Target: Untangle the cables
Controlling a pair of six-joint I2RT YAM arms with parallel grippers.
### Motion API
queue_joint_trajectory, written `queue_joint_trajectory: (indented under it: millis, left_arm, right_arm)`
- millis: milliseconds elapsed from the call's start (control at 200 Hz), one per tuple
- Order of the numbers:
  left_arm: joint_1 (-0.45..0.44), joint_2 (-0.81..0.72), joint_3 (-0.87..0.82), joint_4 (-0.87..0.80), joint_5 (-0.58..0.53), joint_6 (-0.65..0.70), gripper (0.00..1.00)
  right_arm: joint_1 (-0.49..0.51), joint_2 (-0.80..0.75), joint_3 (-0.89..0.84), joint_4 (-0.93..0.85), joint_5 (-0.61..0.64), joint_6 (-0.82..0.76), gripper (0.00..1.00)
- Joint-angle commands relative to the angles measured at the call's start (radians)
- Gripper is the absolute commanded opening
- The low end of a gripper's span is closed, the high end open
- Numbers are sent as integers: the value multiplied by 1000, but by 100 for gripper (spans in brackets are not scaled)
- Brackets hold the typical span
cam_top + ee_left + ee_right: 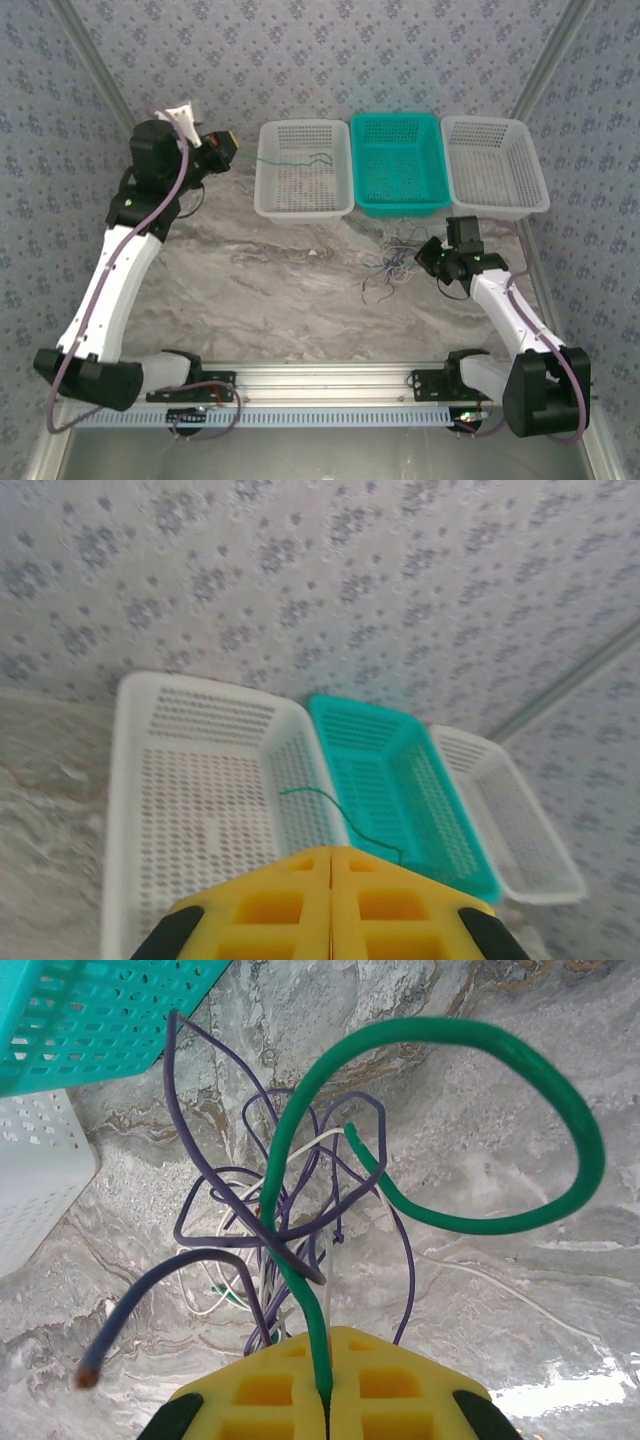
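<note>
I will next move my left gripper across and down over the white basket point(270, 205) point(213, 825) beside it to let go of the green cable, because the held end of the cable is still outside the basket's rim.
My left gripper point(230, 150) is raised at the back left, its yellow jaws shut point(331, 852) on a thin dark green cable point(290, 160) that reaches out over the left white basket point(270, 205). In the left wrist view that green cable point(330, 802) curls up from behind the fingertips. My right gripper point(427, 256) sits low over the marble table and is shut point(325, 1340) on a second green cable point(560, 1090) that loops wide to the right. Purple cables point(210, 1170) and a whitish one point(320, 1140) are knotted around it. The tangle point(388, 265) lies just left of the right gripper.
Three baskets stand in a row at the back: the white one on the left, a teal basket point(400, 208) in the middle point(400, 780) and a white basket point(500, 208) on the right. Patterned walls close the back and sides. The arm bases sit on a rail point(320, 385) at the near edge.
</note>
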Motion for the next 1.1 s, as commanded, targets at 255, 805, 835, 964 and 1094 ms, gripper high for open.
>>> queue_joint_trajectory:
  millis: [255,805,835,964,1094]
  left_arm:
    - [-34,377,43,425,-71,137,0]
    - [-212,741,100,335,-327,428,15]
    - [-213,746,105,321,-344,426,20]
    - [-213,730,105,302,-377,416,42]
    - [-213,675,93,304,-421,415,59]
  right_arm:
    - [22,-48,29,-51,26,-15,0]
    - [28,-107,37,-96,32,-13,1]
    - [28,-109,37,-96,32,-12,1]
    - [29,-112,36,-95,37,-7,2]
    - [31,-115,37,-98,37,-5,3]
